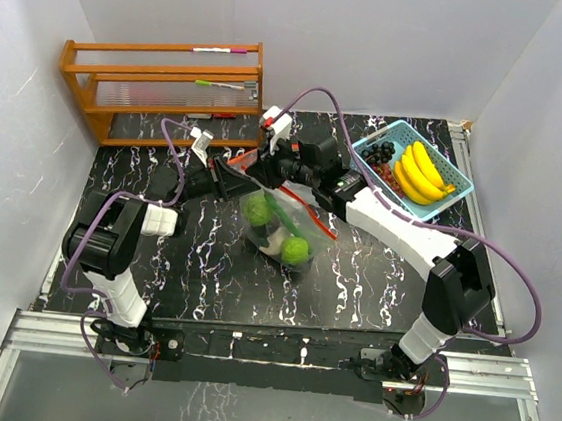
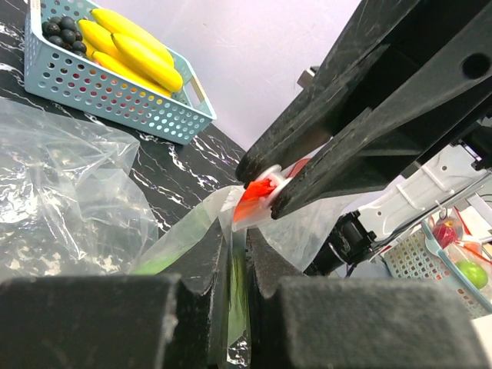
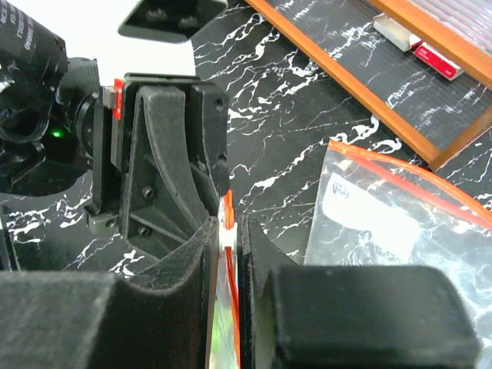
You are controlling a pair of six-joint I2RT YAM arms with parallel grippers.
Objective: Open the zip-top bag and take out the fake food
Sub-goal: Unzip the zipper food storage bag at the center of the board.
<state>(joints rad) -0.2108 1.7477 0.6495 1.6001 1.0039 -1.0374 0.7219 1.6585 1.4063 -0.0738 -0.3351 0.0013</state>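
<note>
Next, my right gripper moves toward the zip's loose end, to its right in the top view, then releases. The bag's slider (image 3: 227, 233) is beside my left gripper.
A clear zip-top bag (image 1: 277, 226) with a red zip strip hangs between both grippers above the table's middle. Two round green fruits (image 1: 259, 210) sit inside it. My left gripper (image 1: 245, 184) is shut on the bag's top edge (image 2: 237, 254). My right gripper (image 1: 269, 173) is shut on the bag's white slider (image 3: 227, 233) at the red zip, fingertip to fingertip with the left one. Yellow bananas (image 1: 421, 171) and dark grapes (image 1: 377, 153) lie in the light-blue basket (image 1: 447, 198); they also show in the left wrist view (image 2: 131, 48).
A wooden rack (image 1: 163, 88) stands at the back left. A second, flat clear zip-top bag (image 3: 407, 223) lies on the table near the rack. White walls enclose the table.
</note>
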